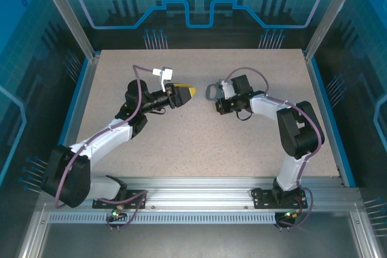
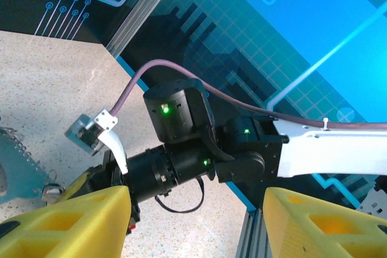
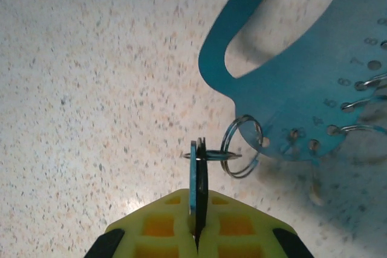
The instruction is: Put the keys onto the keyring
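The right gripper moves down and slightly back to the speckled tabletop next and releases the key, since split rings already link the key (image 3: 199, 170) to the keyring.
My right gripper (image 3: 198, 202) is shut on the key (image 3: 199, 170), which I see edge-on as a thin black and blue blade standing up from between the yellow fingers. A small silvery split ring (image 3: 214, 156) passes through the key's top and links to a second ring (image 3: 242, 146) hanging from the keyring (image 3: 302, 89). The keyring is a flat blue oval loop with a row of holes and rings, held just above the table. From above, the keyring (image 1: 211, 92) sits at my right gripper (image 1: 217, 98). My left gripper (image 1: 191, 92) faces it from the left, open and empty, its yellow fingers (image 2: 66, 222) wide apart.
The speckled beige table (image 1: 199, 149) stretches around both arms. In the left wrist view the right arm's black wrist (image 2: 181, 143) and purple cable (image 2: 139, 77) lie straight ahead. Blue walls and an aluminium frame (image 1: 320, 107) bound the table's edges.
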